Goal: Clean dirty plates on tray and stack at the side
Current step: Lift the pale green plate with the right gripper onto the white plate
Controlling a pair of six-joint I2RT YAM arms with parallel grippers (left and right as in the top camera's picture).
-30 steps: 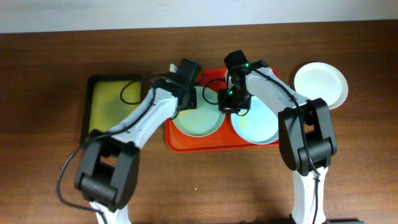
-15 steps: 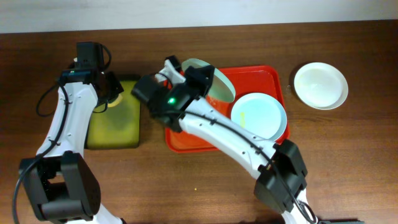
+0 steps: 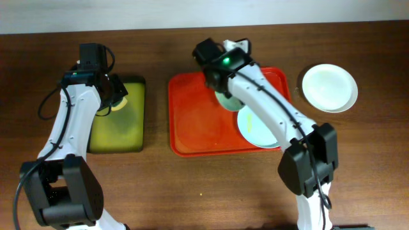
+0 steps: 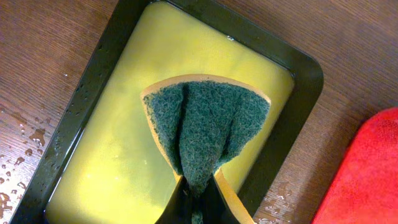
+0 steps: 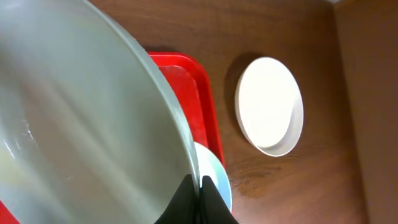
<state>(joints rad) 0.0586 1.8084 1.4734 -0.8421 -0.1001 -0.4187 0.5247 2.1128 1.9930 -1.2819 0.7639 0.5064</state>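
Observation:
I will next swing my right gripper over and down to let go of its plate onto the clean plate (image 3: 329,87) (image 5: 268,104), as that one sits lower, to the gripper's right in the overhead view.
My right gripper (image 5: 200,194) is shut on the rim of a pale plate (image 5: 81,124) and holds it tilted above the red tray (image 3: 198,121); the overhead view shows this gripper (image 3: 223,88) and the held plate (image 3: 229,102) over the tray's far middle. A second plate (image 3: 262,131) with a yellow smear lies at the tray's right end. A third, clean plate (image 3: 329,87) sits on the table right of the tray. My left gripper (image 4: 198,200) is shut on a green sponge (image 4: 205,124) above the sponge tray (image 4: 306,78).
The black-rimmed sponge tray (image 3: 118,128) with yellow liquid stands left of the red tray. Water drops lie on the wood beside it (image 4: 25,155). The red tray's left half is bare. The table's back edge meets a white wall.
My left arm went from the red tray back to the sponge tray with the sponge. My right arm lifted a plate off the tray and still holds it over the tray's far middle.

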